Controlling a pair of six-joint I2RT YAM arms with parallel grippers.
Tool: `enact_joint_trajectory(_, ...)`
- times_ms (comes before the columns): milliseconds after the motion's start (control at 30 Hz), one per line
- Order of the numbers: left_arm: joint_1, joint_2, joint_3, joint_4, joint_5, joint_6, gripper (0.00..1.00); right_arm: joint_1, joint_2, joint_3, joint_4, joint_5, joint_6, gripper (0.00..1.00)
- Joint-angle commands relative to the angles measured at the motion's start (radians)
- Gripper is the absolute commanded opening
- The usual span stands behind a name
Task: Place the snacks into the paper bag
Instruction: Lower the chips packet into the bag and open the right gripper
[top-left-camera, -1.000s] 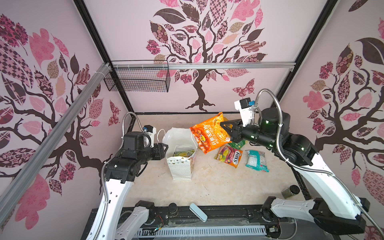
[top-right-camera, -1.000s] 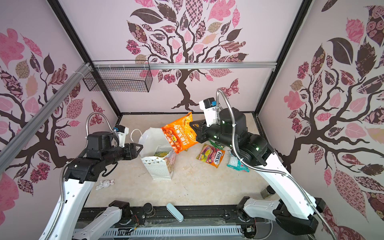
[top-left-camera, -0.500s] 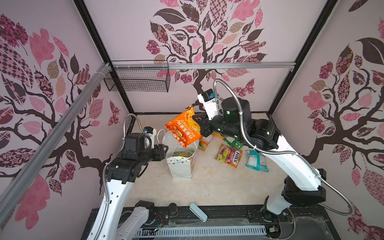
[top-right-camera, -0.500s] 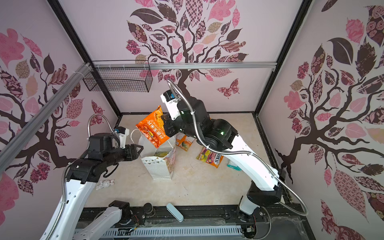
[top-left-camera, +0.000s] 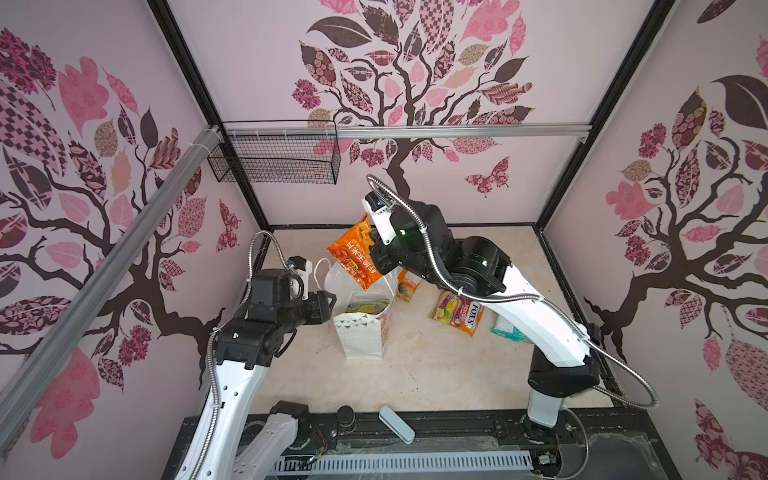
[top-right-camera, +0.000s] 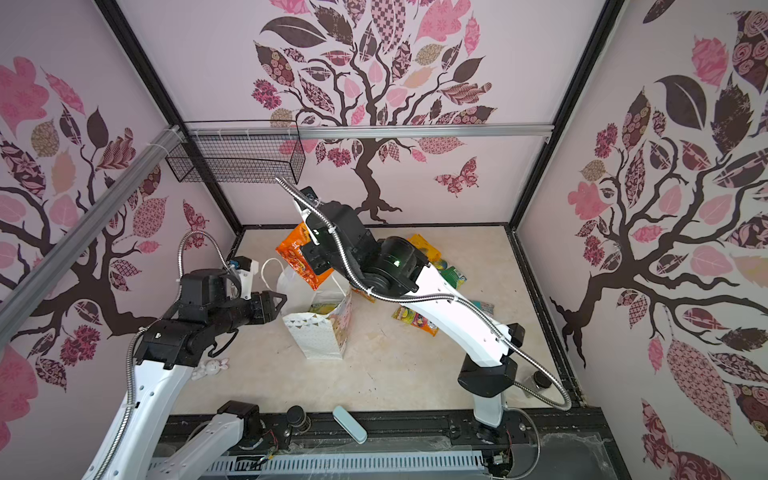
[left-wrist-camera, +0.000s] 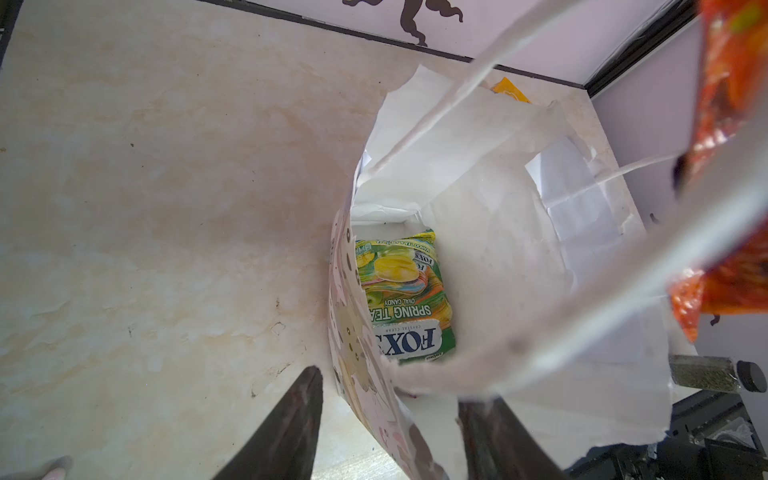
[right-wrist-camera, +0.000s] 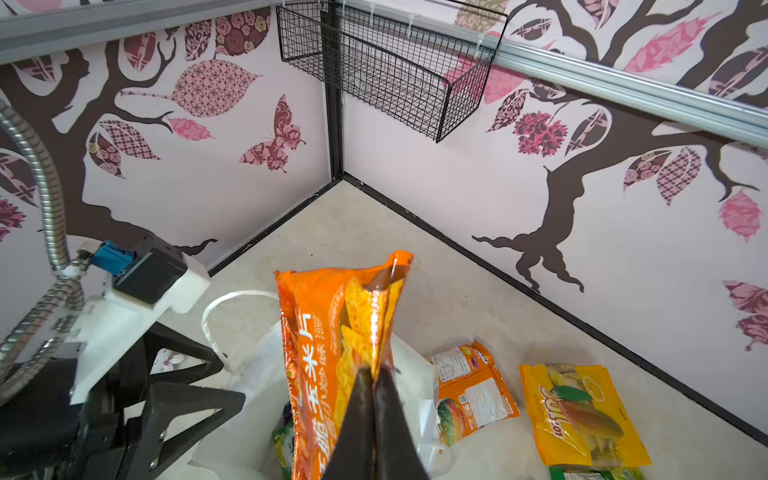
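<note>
The bag's opening (top-left-camera: 364, 299) (right-wrist-camera: 268, 424) is below, so my right gripper should point its fingers down, lower the hanging orange packet past the bag's rim and then let it go.
The white paper bag (top-left-camera: 360, 336) stands upright and open in both top views, with a green FOX'S packet (left-wrist-camera: 403, 299) lying inside it. My left gripper (left-wrist-camera: 388, 390) is open and straddles the bag's left wall near the rim, one finger outside and one inside. My right gripper (right-wrist-camera: 374, 372) is shut on an orange snack packet (top-left-camera: 353, 259), which hangs tilted over the bag's mouth. On the table to the right of the bag lie a multicolour FOX'S packet (top-left-camera: 457, 318), a small orange packet (right-wrist-camera: 473, 390), a yellow packet (right-wrist-camera: 582, 415) and a teal one (top-left-camera: 509, 330).
A black wire basket (top-left-camera: 274, 162) hangs on the back wall at the left. A pale blue case (top-left-camera: 397, 424) lies at the front edge. A small glass jar (top-right-camera: 538, 380) stands by the right arm's base. A small white toy (top-right-camera: 212, 368) lies beside the left arm.
My right arm has swung left and risen, carrying the orange packet from over the table's middle to above the bag's mouth. The left gripper has stayed at the bag's rim.
</note>
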Motion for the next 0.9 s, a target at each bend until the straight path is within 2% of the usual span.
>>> enact_joint_trajectory(0, -0.002, -0.007, -0.027, 0.025, -0.011, 0.003, 0.56, 0.018, 0.058, 0.055, -0.033, 0.113, -0.054, 0.00)
enact_joint_trajectory(367, -0.002, 0.027, -0.019, 0.028, 0.006, 0.006, 0.56, 0.058, 0.178, 0.117, -0.129, 0.306, -0.104, 0.00)
enact_joint_trajectory(867, -0.002, 0.018, -0.030, 0.032, 0.002, 0.008, 0.56, 0.057, 0.263, 0.105, -0.136, 0.333, -0.159, 0.00)
